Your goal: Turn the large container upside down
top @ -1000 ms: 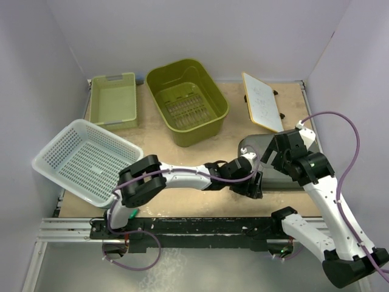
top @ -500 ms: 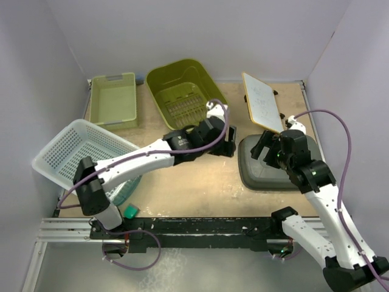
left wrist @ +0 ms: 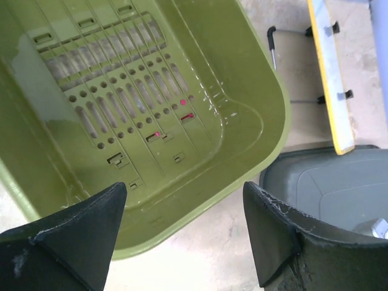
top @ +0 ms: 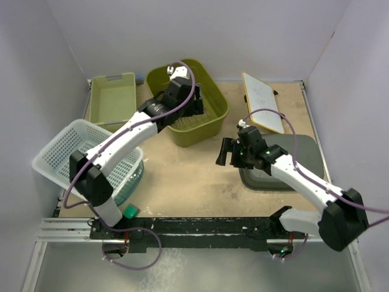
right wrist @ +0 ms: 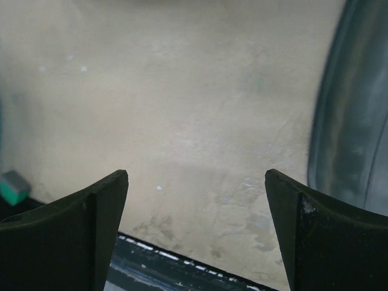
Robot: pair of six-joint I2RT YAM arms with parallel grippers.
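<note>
My left gripper moves toward the whiteboard and down astride the tub's whiteboard-side rim next, as that rim lies to its right in the top view.
The large container, an olive-green tub (top: 196, 130) with a slotted floor, stands upright and open at the back centre. My left gripper (top: 194, 108) hovers open over its inside near the right wall. In the left wrist view the tub's floor and rim (left wrist: 230, 91) fill the left and middle of the frame, and nothing lies between the left gripper's (left wrist: 183, 188) fingers. My right gripper (top: 226, 153) is open above bare table, just left of a grey container (top: 298, 158) lying flat with its bottom up. The right wrist view shows the right gripper (right wrist: 195, 174) empty over the tabletop.
A white mesh basket (top: 79, 155) leans at the left over a teal object (top: 130, 176). A pale green bin (top: 112, 100) sits back left, and a yellow-edged whiteboard (top: 262, 100) back right. A small green block (top: 130, 211) lies by the front rail.
My left arm swung from the grey container near the front to above the olive tub. The grey container went from tilted to flat, and my right gripper moved left off it.
</note>
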